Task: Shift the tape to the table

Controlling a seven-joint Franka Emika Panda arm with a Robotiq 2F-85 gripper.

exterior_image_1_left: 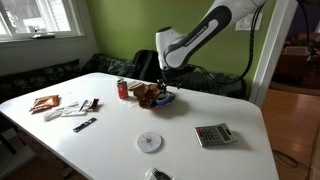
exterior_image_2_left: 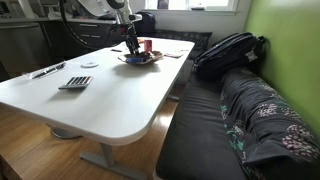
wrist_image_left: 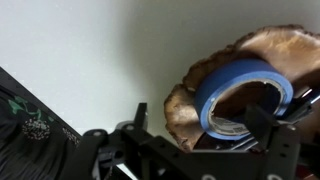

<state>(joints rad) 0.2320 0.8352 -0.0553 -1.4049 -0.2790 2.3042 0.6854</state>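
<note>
The gripper next lowers onto the roll's near side [exterior_image_1_left: 164, 100] [wrist_image_left: 206, 108], one finger over the roll's hole and one outside, then closes to grab that side.
The tape [wrist_image_left: 243, 80] is a blue ring-shaped roll, tilted on edge in a brown wooden bowl [wrist_image_left: 185, 115]. The bowl stands on the white table [exterior_image_1_left: 180, 150] beside a red soda can [exterior_image_1_left: 123, 89], and shows in both exterior views [exterior_image_1_left: 155, 98] [exterior_image_2_left: 138, 58]. My gripper [wrist_image_left: 200, 115] [exterior_image_2_left: 130, 45] hangs low over the bowl [exterior_image_1_left: 162, 86]. Its fingers are spread wide. The left finger is clear of the roll. The right finger overlaps the roll's hole. I cannot tell whether it touches.
A calculator [exterior_image_1_left: 212, 134], a flat white round disc [exterior_image_1_left: 149, 141], snack packets [exterior_image_1_left: 45, 103] and a dark remote [exterior_image_1_left: 84, 124] lie on the table. A black bag [exterior_image_2_left: 228, 52] sits on the bench [exterior_image_2_left: 215, 130] beside the table's far edge.
</note>
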